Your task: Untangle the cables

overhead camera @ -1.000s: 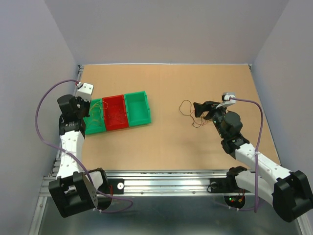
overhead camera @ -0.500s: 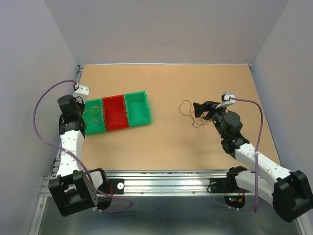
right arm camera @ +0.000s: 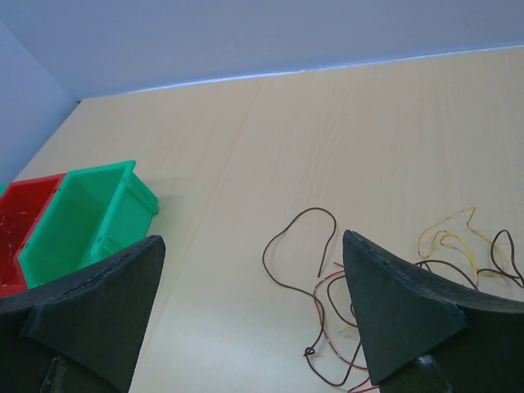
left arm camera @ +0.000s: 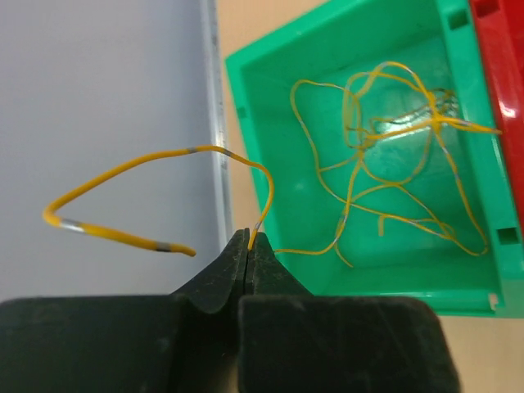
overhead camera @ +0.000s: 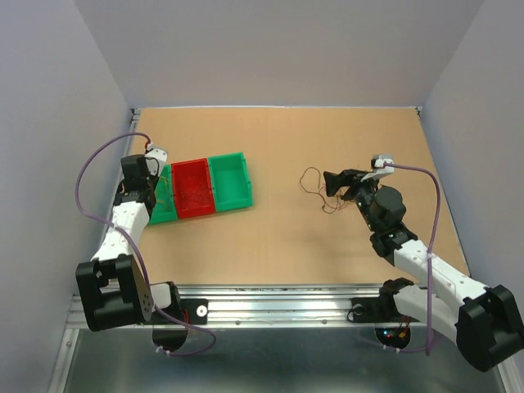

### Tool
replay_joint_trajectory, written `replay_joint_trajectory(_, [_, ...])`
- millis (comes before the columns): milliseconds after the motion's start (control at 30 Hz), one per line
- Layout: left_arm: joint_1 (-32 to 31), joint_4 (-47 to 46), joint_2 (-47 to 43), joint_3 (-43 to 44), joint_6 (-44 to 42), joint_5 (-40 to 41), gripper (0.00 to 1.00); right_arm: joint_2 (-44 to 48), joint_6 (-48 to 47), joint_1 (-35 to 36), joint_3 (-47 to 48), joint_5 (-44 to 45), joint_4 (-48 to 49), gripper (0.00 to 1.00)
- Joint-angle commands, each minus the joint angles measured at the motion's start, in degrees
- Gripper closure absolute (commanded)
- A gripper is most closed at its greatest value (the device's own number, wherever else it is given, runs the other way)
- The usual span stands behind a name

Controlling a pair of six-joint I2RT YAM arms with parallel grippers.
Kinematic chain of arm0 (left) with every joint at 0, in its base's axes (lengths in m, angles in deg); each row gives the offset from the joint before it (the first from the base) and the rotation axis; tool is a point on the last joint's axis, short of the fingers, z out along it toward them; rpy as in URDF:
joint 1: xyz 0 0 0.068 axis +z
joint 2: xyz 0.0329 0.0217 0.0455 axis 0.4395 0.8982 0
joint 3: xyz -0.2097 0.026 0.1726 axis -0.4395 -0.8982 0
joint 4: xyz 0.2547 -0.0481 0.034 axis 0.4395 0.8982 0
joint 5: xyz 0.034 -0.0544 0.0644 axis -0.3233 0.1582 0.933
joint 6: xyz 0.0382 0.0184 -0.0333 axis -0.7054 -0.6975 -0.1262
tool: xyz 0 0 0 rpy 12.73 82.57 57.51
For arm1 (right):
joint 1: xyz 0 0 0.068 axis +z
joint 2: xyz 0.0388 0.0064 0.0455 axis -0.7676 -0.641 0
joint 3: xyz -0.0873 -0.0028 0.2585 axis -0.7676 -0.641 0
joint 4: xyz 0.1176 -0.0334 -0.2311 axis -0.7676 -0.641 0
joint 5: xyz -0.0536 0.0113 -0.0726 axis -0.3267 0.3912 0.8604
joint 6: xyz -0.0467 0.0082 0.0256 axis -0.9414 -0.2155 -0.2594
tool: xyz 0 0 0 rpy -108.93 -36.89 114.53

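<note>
The left gripper lowers next, moving right in the top view, to release this wire among matching ones, as the green bin's yellow tangle lies below.
My left gripper (left arm camera: 248,237) is shut on a thin yellow wire (left arm camera: 266,184) at the near left corner of a green bin (left arm camera: 270,106). The wire's free end arcs left past the bin's rim. Several more yellow wires (left arm camera: 385,131) lie tangled inside this bin. In the top view the left gripper (overhead camera: 153,184) is over the leftmost green bin (overhead camera: 164,209). My right gripper (overhead camera: 332,182) is open and empty just above loose brown, red and yellow wires (overhead camera: 313,187). In the right wrist view the brown wire (right arm camera: 286,237), red wire (right arm camera: 327,286) and yellow wire (right arm camera: 450,233) lie on the table between and beside the fingers (right arm camera: 409,303).
A red bin (overhead camera: 192,188) with thin wires in it and a second green bin (overhead camera: 231,180) stand in a row to the right of the leftmost bin. The grey side wall (left arm camera: 106,98) stands close to the left gripper. A metal rail (overhead camera: 270,309) runs along the near edge.
My left wrist has swung right and forward, from beside the wall to over the leftmost green bin. The right arm and the loose wires have not moved.
</note>
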Motion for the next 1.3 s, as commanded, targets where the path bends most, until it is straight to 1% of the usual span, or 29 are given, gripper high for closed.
replay_joint_trajectory(0, [-2.1, 0.5, 2.3, 2.6, 2.6, 2.6, 1.00, 1.1, -0.5, -0.2, -1.1, -0.3, 1.5, 0.06])
replay_joint_trajectory(67, [-2.9, 1.2, 4.4, 3.6, 3.4, 2.9, 1.00, 1.1, -0.5, -0.2, -1.2, -0.1, 1.5, 0.06])
replay_joint_trajectory(200, [-2.7, 1.5, 12.4, 6.3, 5.4, 2.1, 1.00, 1.6, -0.6, -0.2, -1.4, -0.1, 1.5, 0.06])
replay_joint_trajectory(367, [-2.6, 3.9, 19.2, 11.1, 6.7, -6.4, 1.00, 2.5, -0.8, -0.1, -1.8, 0.1, 1.3, 0.06])
replay_joint_trajectory(400, [-2.6, 4.1, 21.2, 11.5, 6.8, -7.1, 1.00, 2.7, -0.9, -0.2, -1.8, 0.3, 1.2, 0.06])
replay_joint_trajectory(500, [-2.2, 4.8, 24.4, 12.7, 6.2, -10.1, 1.00, 2.8, -1.2, -0.2, -1.9, 0.7, 0.8, 0.06])
replay_joint_trajectory(667, [-1.4, 4.7, 28.1, 13.3, 6.3, -10.5, 1.00, 2.8, -1.2, -0.2, -1.8, 0.9, 0.6, 0.06])
replay_joint_trajectory(700, [-1.2, 4.6, 29.2, 13.4, 6.2, -12.0, 1.00, 2.7, -1.2, -0.2, -1.7, 0.8, 0.6, 0.06])
replay_joint_trajectory(833, [0.3, 4.0, 30.7, 14.2, 7.4, -11.4, 1.00, 2.6, -1.0, -0.2, -1.6, 0.7, 0.5, 0.06])
replay_joint_trajectory(867, [1.1, 3.5, 30.4, 14.3, 7.5, -11.6, 0.99, 2.6, -1.1, -0.2, -1.6, 0.7, 0.5, 0.06])
replay_joint_trajectory(900, [1.5, 3.4, 28.9, 14.2, 7.6, -12.3, 0.93, 2.6, -1.0, -0.2, -1.5, 0.7, 0.5, 0.06])
replay_joint_trajectory(967, [2.3, 3.1, 26.8, 13.9, 8.0, -13.0, 0.88, 2.3, -0.9, -0.1, -1.4, 0.6, 0.5, 0.06])
replay_joint_trajectory(1000, [2.5, 3.1, 24.4, 13.7, 8.0, -13.6, 0.82, 2.2, -0.9, -0.2, -1.4, 0.6, 0.5, 0.06])
replay_joint_trajectory(1067, [2.6, 3.6, 21.8, 13.4, 8.0, -14.5, 0.75, 2.0, -0.8, -0.2, -1.3, 0.6, 0.5, 0.06])
replay_joint_trajectory(1100, [2.5, 4.1, 19.5, 13.4, 8.0, -15.2, 0.70, 2.0, -0.7, -0.2, -1.3, 0.6, 0.6, 0.06])
replay_joint_trajectory(1267, [2.5, 6.8, 13.2, 12.8, 8.0, -16.7, 0.59, 2.0, -0.5, -0.2, -1.3, 0.3, 0.6, 0.06])
